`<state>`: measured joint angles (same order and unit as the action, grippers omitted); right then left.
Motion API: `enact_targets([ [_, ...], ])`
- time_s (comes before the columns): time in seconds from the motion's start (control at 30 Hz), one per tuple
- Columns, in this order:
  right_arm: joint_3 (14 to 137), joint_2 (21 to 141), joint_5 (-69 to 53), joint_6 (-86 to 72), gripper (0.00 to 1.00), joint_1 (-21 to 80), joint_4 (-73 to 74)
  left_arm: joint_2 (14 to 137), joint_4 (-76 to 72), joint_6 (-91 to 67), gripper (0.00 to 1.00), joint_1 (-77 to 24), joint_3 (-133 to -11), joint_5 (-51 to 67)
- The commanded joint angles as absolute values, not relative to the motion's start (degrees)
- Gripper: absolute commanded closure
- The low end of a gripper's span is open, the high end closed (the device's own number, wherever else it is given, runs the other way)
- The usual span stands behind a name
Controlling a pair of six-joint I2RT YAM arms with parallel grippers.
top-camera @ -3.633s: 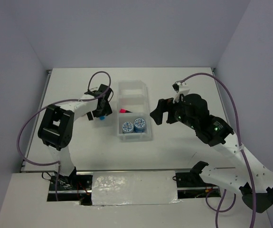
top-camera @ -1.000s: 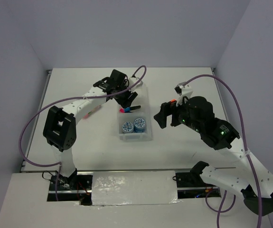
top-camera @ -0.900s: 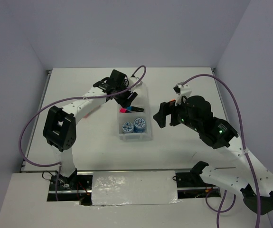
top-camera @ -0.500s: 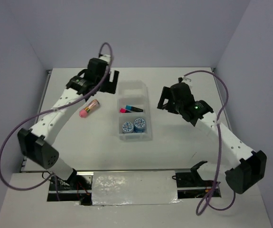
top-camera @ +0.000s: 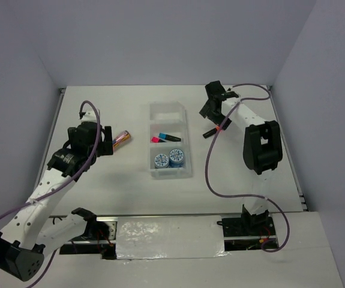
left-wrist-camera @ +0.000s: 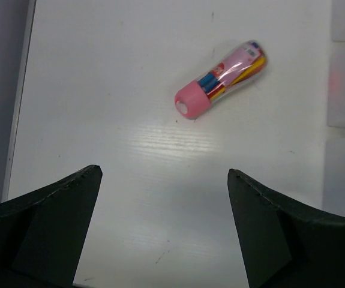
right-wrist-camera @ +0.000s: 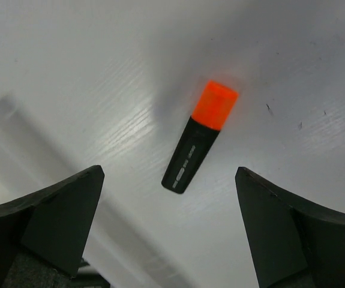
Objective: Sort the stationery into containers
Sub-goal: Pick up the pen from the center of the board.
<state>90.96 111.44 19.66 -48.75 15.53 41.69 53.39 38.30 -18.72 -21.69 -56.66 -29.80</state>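
Next, my right gripper moves down onto the orange-capped marker's black body and turns a little to line up its fingers, because the marker lies slanted to them.
The clear tray [top-camera: 187, 163] lies mid-table. Its near compartment holds two blue-and-white rolls [top-camera: 168, 158]. Its middle compartment holds the pink-capped marker [top-camera: 156, 139] and the blue-capped marker [top-camera: 170, 137]. Its far compartment is empty. The pink tube [top-camera: 122, 138] lies on the table left of the tray, and also shows in the left wrist view [left-wrist-camera: 220, 89]. My left gripper [top-camera: 107, 141] [left-wrist-camera: 163, 171] is open and empty just left of the tube. The orange-capped marker [top-camera: 213, 131] [right-wrist-camera: 199, 138] lies right of the tray. My right gripper [top-camera: 208, 111] [right-wrist-camera: 169, 171] is open above it.
The table's back edge and the walls are close behind the right gripper. The right arm's purple cable [top-camera: 209, 168] loops over the table right of the tray. The tray's edge [left-wrist-camera: 343, 90] shows at the right of the left wrist view.
The left arm has drawn back from the table's far side to just left of the pink tube. The right gripper has swung toward the back, and the orange-capped marker now shows on the table.
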Motion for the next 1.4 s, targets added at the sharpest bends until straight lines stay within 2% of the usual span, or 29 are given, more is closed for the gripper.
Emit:
enact_targets([
  [0.0,96.8,116.5,22.5,-52.9,0.02,15.5,48.2,53.4,34.1,-20.7,0.01,-20.7,-56.0,-32.2],
  [0.4,99.4,124.5,23.8,-56.1,0.06,14.7,50.4,54.3,34.3,-19.8,0.01,-20.6,-56.3,-26.6],
  [0.43,99.2,124.9,23.7,-55.9,0.12,14.6,50.4,54.3,34.2,-19.6,0.01,-20.6,-56.1,-26.5],
  [0.53,99.4,125.8,23.3,-56.2,0.16,14.4,50.6,54.2,34.1,-19.6,0.01,-20.6,-56.0,-26.2],
  [0.6,99.1,125.7,22.4,-55.9,0.22,14.3,49.8,54.2,34.1,-19.6,0.01,-20.6,-56.0,-26.0],
  [0.73,99.1,125.7,21.5,-55.2,0.50,13.8,49.7,54.2,34.1,-19.5,0.01,-20.6,-56.0,-25.8],
  [0.87,96.3,124.2,19.3,-53.5,0.66,12.8,46.2,54.1,33.8,-19.2,0.01,-20.6,-55.8,-25.4],
  [0.9,95.3,123.8,18.6,-52.8,0.74,12.7,44.8,54.0,33.8,-19.2,0.01,-20.6,-55.8,-25.3],
  [1.0,92.7,121.6,17.0,-49.7,0.81,12.7,40.7,54.0,33.7,-19.2,0.01,-20.6,-55.8,-25.3],
  [1.1,89.7,115.9,17.9,-46.4,0.83,14.1,36.6,54.1,33.8,-19.4,0.01,-20.6,-55.9,-25.5],
  [1.17,86.9,109.7,16.4,-38.9,0.83,16.4,28.5,54.0,33.8,-19.5,0.01,-20.6,-55.9,-25.7],
  [1.37,89.8,102.7,1.1,-11.8,0.80,24.1,19.5,53.8,33.8,-19.4,0.01,-20.6,-55.8,-25.7],
])
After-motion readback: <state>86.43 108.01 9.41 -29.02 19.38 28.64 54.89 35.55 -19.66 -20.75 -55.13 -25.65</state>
